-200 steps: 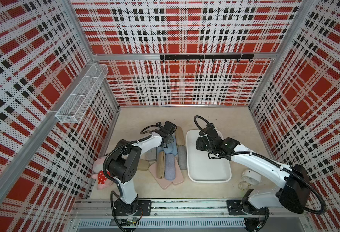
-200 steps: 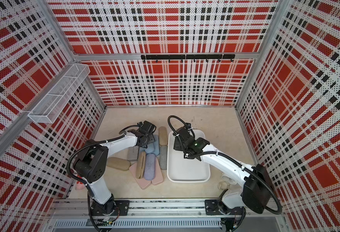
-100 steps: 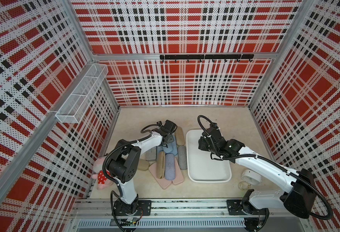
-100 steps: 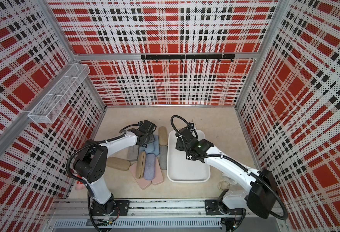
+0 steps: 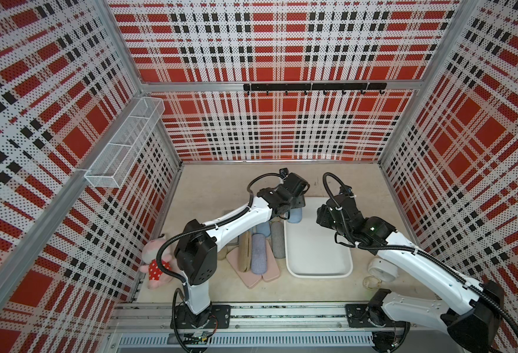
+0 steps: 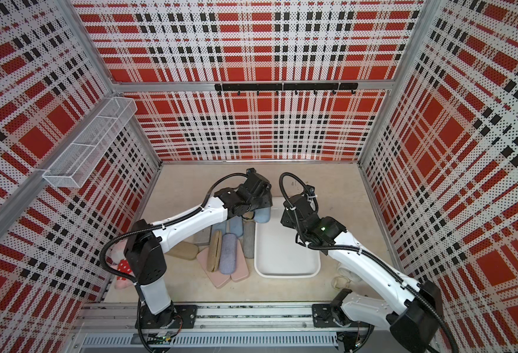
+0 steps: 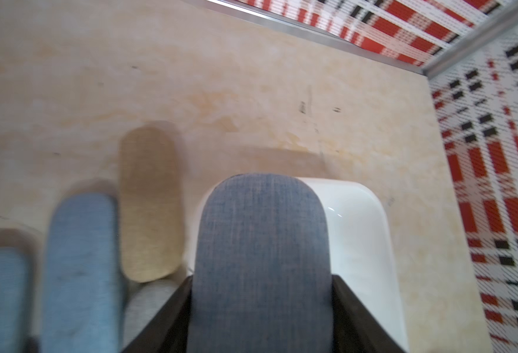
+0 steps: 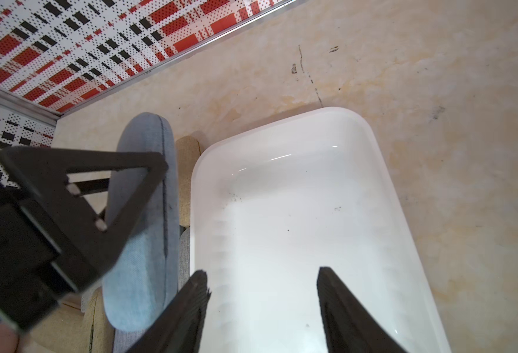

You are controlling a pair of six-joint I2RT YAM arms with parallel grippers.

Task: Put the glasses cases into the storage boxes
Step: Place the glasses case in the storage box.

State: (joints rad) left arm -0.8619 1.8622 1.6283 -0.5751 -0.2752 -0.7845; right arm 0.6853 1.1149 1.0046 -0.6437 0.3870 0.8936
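Note:
The empty bottom of the tray beside the pile is below my left gripper, so my left gripper should next lower the blue fabric glasses case (image 5: pixel 295 215) onto that bare part of the tray and let go of it.
My left gripper (image 7: pixel 260 278) is shut on a dark blue fabric glasses case (image 7: pixel 260 232), with a black finger on each long side. In both top views this case (image 5: pixel 295 215) (image 6: pixel 262 215) hangs over the far left corner of the white tray, the storage box (image 5: pixel 318 273) (image 6: pixel 285 275), which holds nothing. My right gripper (image 8: pixel 262 272) hovers over the tray's (image 8: pixel 282 122) inside, jaws apart with nothing between them. Several other cases lie in a pile left of the tray: lavender (image 5: pixel 259 255), tan (image 5: pixel 245 250), grey (image 5: pixel 277 241), flat pink (image 5: pixel 251 278).
A pink plush toy (image 5: pixel 155 259) lies by the left wall. A white round disc (image 5: pixel 381 269) and a small ring (image 5: pixel 370 281) sit right of the tray under my right arm. A wire-mesh basket (image 5: pixel 126 143) hangs on the left wall.
My left gripper has lifted the dark blue case off the pile and carried it right to the tray's corner. My right gripper has drawn back slightly to the right over the tray.

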